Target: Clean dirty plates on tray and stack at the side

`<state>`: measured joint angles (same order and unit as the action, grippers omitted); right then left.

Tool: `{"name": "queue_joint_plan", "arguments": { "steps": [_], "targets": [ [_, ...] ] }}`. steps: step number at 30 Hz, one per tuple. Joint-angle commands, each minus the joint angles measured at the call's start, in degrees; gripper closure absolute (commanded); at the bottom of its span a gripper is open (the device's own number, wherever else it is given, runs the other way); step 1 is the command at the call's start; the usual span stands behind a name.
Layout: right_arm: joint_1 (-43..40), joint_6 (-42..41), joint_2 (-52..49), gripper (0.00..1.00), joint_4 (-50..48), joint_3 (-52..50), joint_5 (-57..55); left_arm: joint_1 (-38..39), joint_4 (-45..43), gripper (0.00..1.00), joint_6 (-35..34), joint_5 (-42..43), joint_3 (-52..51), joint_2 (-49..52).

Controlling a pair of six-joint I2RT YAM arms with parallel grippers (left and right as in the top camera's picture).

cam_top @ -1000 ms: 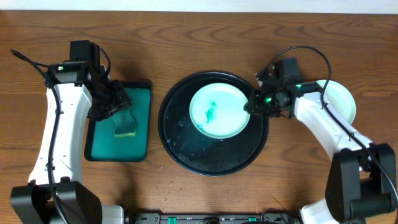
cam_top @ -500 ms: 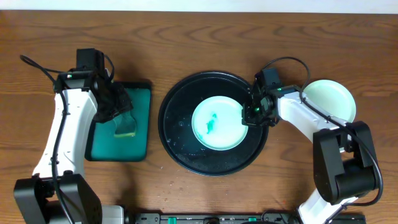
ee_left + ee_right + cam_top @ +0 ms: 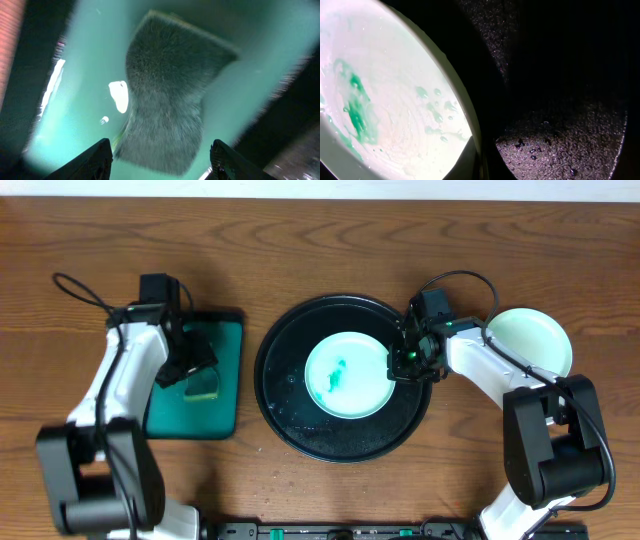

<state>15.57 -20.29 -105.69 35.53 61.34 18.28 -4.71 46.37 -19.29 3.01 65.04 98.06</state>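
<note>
Next I need to lower my left gripper onto the grey sponge's end between its spread fingers and close, as the sponge lies below it.
A mint green plate [image 3: 345, 375] with a green smear lies in the middle of the black tray [image 3: 300, 420]. My right gripper [image 3: 397, 362] is shut on its right rim. In the right wrist view the gripper [image 3: 482, 160] pinches that rim, one finger on the plate [image 3: 385, 90] and one under it, over the wet tray [image 3: 560, 100]. A second, clean pale plate [image 3: 530, 340] rests on the table to the right of the tray. My left gripper [image 3: 195, 360] hovers open over the sponge [image 3: 203, 387]. Seen from the left wrist, the grey sponge [image 3: 170, 95] lies between the spread fingers [image 3: 95, 160].
The sponge lies in a small teal rectangular tray [image 3: 225, 405] left of the black tray; its teal floor [image 3: 90, 65] fills the left wrist view. Water drops dot the black tray. Cables trail from both arms over the wooden table [image 3: 300, 240].
The right gripper lowered the smeared plate and slid it left onto the tray's middle. The left gripper opened wider and shifted slightly over the sponge, its arm swinging right.
</note>
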Motion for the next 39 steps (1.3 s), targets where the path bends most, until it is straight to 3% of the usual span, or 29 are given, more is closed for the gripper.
{"name": "queue_joint_plan", "arguments": {
  "steps": [1,5,11,18,27,39],
  "targets": [
    [0.3,0.6,-0.3,0.99,0.0,-0.2,1.1,-0.1,-0.5,0.37,-0.5,-0.4,-1.0,4.7],
    [0.3,0.6,-0.3,0.99,0.0,-0.2,1.7,-0.1,-1.8,0.50,-0.5,0.3,-1.0,8.0],
    [0.3,0.6,-0.3,0.99,0.1,-0.2,1.7,-0.1,-3.4,0.93,-0.5,0.9,-1.0,8.7],
    [0.3,0.6,-0.3,0.99,0.3,-0.2,1.7,0.0,-3.0,0.93,-0.5,0.9,-0.6,5.7],
    [0.3,0.6,-0.3,0.99,0.3,-0.2,1.7,1.2,-3.7,0.93,1.2,0.8,-0.6,-12.2],
    [0.3,0.6,-0.3,0.99,-0.1,-0.2,1.7,5.8,-7.5,0.93,4.7,-7.6,-0.6,-25.5]
  ]
}}
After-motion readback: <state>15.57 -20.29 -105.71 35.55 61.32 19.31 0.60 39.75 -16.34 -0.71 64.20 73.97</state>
